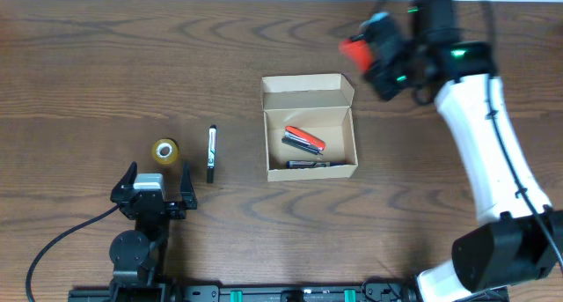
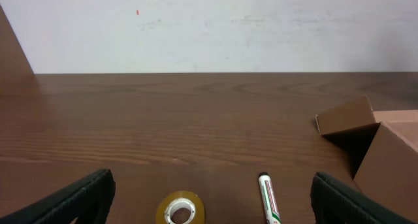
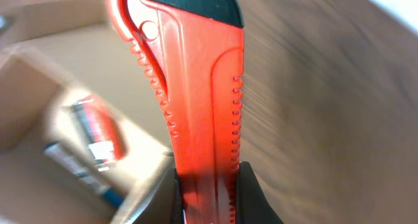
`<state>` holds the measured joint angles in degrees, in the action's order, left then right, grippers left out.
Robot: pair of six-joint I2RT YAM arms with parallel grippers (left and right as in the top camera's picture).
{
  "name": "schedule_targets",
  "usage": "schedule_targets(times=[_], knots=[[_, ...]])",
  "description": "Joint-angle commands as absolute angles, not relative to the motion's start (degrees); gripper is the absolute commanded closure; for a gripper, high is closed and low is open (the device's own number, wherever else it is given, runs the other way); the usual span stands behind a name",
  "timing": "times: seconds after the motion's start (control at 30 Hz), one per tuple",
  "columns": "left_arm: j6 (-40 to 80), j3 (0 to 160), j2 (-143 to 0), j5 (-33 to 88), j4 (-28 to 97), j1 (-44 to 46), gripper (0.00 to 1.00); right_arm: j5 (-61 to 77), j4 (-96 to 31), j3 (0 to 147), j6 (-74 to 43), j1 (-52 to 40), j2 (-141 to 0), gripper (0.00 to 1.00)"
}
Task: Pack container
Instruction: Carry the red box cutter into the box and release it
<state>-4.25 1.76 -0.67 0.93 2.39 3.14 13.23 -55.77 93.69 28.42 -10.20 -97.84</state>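
I will next bring my right gripper back over the container, turn and lower the knife into the gap between the marker at its near side and the red-handled tool.
The tan cardboard container [image 1: 310, 130] sits open at the table's middle, its flap lid folded back. It holds a red-handled tool and a marker. It also shows blurred in the right wrist view [image 3: 39, 106] and at the right edge of the left wrist view [image 2: 385, 152]. My right gripper [image 1: 374, 51] is above the table beyond the container's back right corner, shut on a red utility knife [image 3: 196, 87]. My left gripper [image 1: 149, 192] is open and empty near the front left. A tape roll [image 1: 164, 151] and a green-and-white marker [image 1: 212, 152] lie just ahead of it.
The tape roll [image 2: 183, 209] and the marker [image 2: 268, 199] lie between my left fingers' line of view. A white wall runs along the table's far edge.
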Motion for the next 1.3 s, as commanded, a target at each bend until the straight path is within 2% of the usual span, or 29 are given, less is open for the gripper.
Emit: schedule_targets(times=[0.0, 0.2, 0.47, 1.0, 1.27], knots=[[-3.6, 0.5, -0.3, 1.5, 3.6, 2.9, 0.05, 14.0, -58.5, 93.8, 46.8, -16.9, -98.1, 0.99], [-3.6, 0.5, -0.3, 1.5, 3.6, 2.9, 0.04, 13.1, -63.8, 93.7, 59.3, -24.4, -98.1, 0.99], [-3.6, 0.5, -0.3, 1.5, 3.6, 2.9, 0.05, 11.8, -64.9, 92.7, 59.4, -25.2, -101.5, 0.99], [-3.6, 0.5, -0.3, 1.5, 3.6, 2.9, 0.05, 11.9, -65.1, 92.6, 61.9, -25.2, -120.8, 0.99], [-3.6, 0.5, -0.3, 1.5, 3.6, 2.9, 0.05, 11.9, -65.1, 92.6, 63.9, -25.2, -122.4, 0.99]])
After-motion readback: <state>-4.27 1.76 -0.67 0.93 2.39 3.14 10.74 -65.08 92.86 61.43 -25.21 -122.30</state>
